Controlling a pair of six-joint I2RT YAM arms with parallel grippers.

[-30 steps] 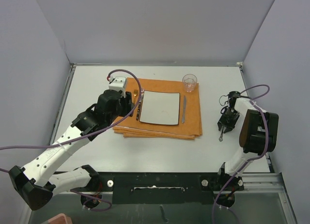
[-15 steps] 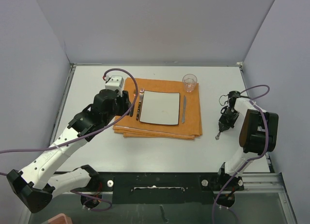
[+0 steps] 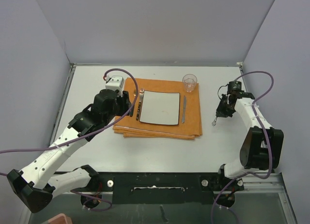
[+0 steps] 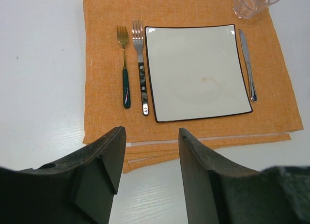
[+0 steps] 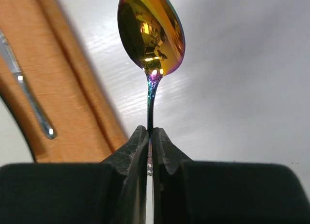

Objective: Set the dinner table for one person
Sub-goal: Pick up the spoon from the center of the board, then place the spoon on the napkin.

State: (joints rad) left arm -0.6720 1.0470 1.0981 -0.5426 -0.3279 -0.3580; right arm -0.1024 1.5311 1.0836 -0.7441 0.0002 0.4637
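Note:
My right gripper next carries the iridescent spoon (image 3: 214,121) to bare mat (image 3: 191,111) beside the knife, to the knife's right in the top view, then lowers and releases it.
My right gripper (image 5: 149,132) is shut on the thin handle of an iridescent spoon (image 5: 151,30), held above the dinner table (image 3: 160,151) just right of the orange mat (image 3: 193,123). From above, the spoon (image 3: 214,121) hangs below that gripper (image 3: 222,112). On the mat lie a square white plate (image 4: 196,71), a green-handled gold fork (image 4: 125,69) and a silver fork (image 4: 141,64) to its left, and a knife (image 4: 247,64) to its right. My left gripper (image 4: 150,134) is open and empty, hovering over the mat's near left edge.
A clear glass (image 3: 189,82) stands on the mat's far right corner. Grey walls close in the table on three sides. A metal rail (image 3: 160,178) with both arm bases runs along the near edge.
My right gripper has shut on the spoon, lifted it off the table and carried it farther away and slightly left. The left arm drew back a little from the forks.

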